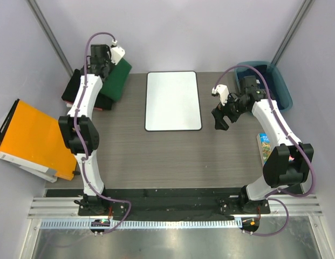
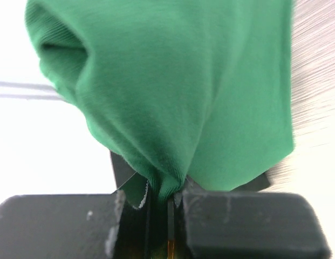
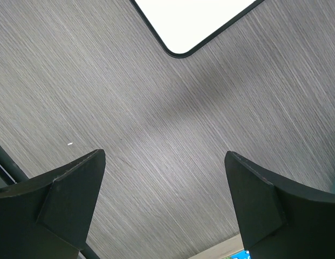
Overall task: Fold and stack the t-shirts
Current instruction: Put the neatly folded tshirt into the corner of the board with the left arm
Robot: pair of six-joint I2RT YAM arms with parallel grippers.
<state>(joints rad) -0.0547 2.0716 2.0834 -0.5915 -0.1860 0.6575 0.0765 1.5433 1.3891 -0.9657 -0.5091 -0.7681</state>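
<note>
The green t-shirt (image 1: 117,80) sticks out over the black t-shirts, which lie below the robot's left gripper, so that gripper needs to go down to the left in the top view and release the green t-shirt.
A folded dark green t-shirt (image 1: 117,80) hangs from my left gripper at the table's back left, over black folded t-shirts (image 1: 75,89). My left gripper (image 1: 101,63) is over it, shut on a pinched fold of the green t-shirt (image 2: 167,102); in the left wrist view the cloth bunches into the closed jaws of the left gripper (image 2: 168,198). My right gripper (image 1: 223,117) hovers over bare table right of the white board, open. In the right wrist view the right gripper (image 3: 164,178) holds nothing between its wide-apart fingers (image 3: 75,189).
A white rectangular board (image 1: 173,101) lies at the table's middle back. An orange folder (image 1: 32,139) leans off the left edge. A blue bin (image 1: 264,81) stands at the back right, and a small colourful packet (image 1: 264,144) lies by the right edge.
</note>
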